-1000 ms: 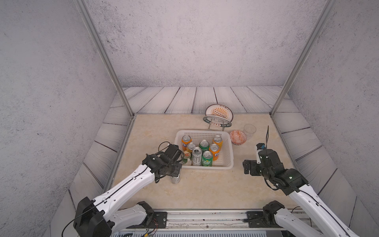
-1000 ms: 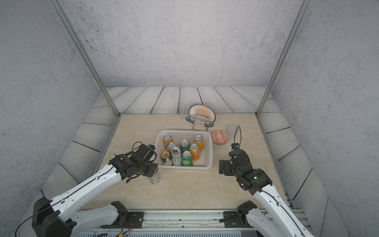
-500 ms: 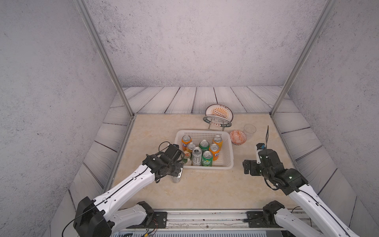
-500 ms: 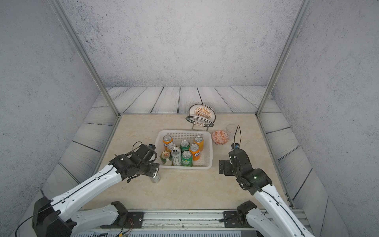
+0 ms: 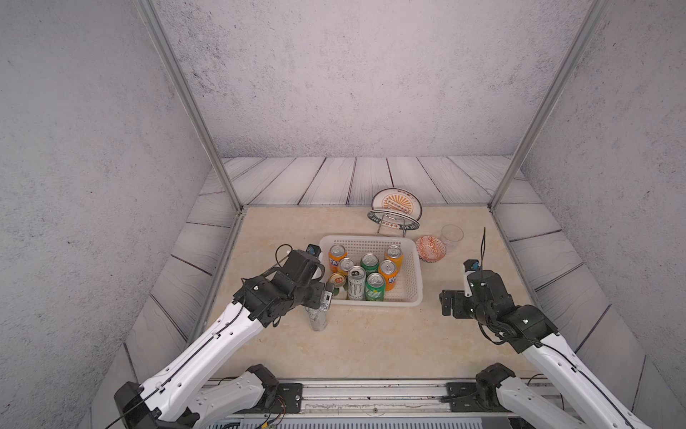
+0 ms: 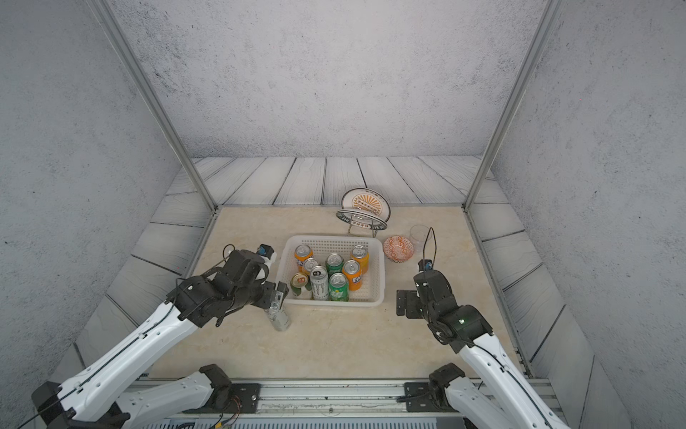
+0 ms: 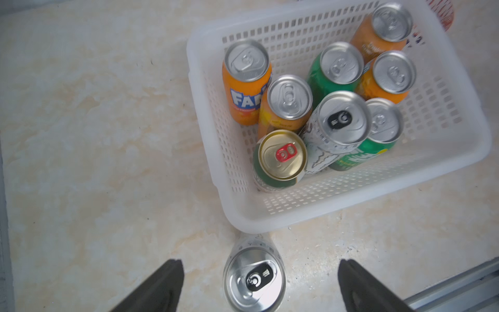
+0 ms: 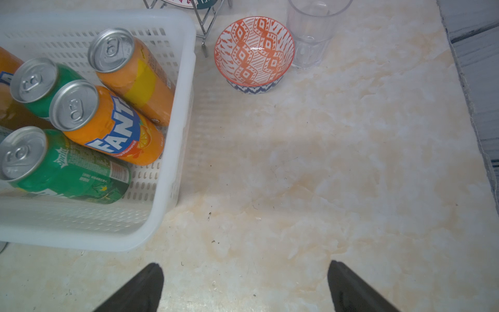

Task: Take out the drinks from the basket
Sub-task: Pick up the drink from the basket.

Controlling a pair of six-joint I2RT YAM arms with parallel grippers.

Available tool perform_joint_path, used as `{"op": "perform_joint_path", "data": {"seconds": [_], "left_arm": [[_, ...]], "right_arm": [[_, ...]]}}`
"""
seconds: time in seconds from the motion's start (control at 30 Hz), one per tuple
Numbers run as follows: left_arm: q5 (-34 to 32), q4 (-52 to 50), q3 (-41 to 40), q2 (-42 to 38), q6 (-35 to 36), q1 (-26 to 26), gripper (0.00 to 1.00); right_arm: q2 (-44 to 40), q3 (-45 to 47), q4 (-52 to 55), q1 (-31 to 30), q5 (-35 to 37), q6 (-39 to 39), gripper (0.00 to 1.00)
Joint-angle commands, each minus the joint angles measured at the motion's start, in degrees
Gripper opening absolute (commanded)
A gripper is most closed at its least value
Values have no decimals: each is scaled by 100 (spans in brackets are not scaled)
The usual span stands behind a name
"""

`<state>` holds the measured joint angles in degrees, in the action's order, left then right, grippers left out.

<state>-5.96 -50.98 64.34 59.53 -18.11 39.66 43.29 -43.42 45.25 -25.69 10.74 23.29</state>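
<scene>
My left gripper will next move outward past the basket's rim and down to the slim silver-white can, with its fingers around its top (image 5: 356, 273) (image 7: 344, 118), because the can is taller than its neighbours.
The white basket (image 5: 375, 302) (image 6: 334, 302) holds several upright drinks: orange, green, one gold-topped green (image 7: 282, 154) and a slim silver-white can (image 5: 357, 284) (image 7: 341, 121). Another slim silver can (image 5: 318, 317) (image 6: 278, 320) (image 7: 253, 281) stands on the table just outside the basket's near-left corner. My left gripper (image 5: 323, 297) (image 7: 259, 263) hovers over that can, open, with clear gaps between the jaws and the can. My right gripper (image 5: 451, 302) (image 8: 244, 266) is open over bare table to the right of the basket (image 8: 81, 229), holding nothing.
Plates on a wire rack (image 5: 395, 208) stand behind the basket. A red-patterned bowl (image 5: 430, 248) (image 8: 253, 51) and a clear glass cup (image 5: 451, 234) (image 8: 310, 32) sit at its back right. A metal rail (image 5: 371, 390) runs along the table's front edge.
My left gripper has gone from shut on the slim silver can to open, letting it go on the table. The right arm has not moved.
</scene>
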Motion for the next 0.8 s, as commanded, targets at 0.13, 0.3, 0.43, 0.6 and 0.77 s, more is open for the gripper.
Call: {"op": "perform_joint_path", "data": {"seconds": [0.13,0.3,0.43,0.6,0.77], "left_arm": [[452,-1,810,902,348,89,95],[512,24,1330,1741,460,262,96],[477,62,1693,2336,623,410,96],[461,-96,2130,3123,832,489,97],[402,-368,2519,3702,880,490,96]], "right_arm": [[7,-122,79,12,67,-35,99],[-60,-97,163,14,112,-20,99],[-132,-68,203,19,138,-12,99],[-206,-49,256,12,156,24,99],[-277,-29,282,12,141,59,99]]}}
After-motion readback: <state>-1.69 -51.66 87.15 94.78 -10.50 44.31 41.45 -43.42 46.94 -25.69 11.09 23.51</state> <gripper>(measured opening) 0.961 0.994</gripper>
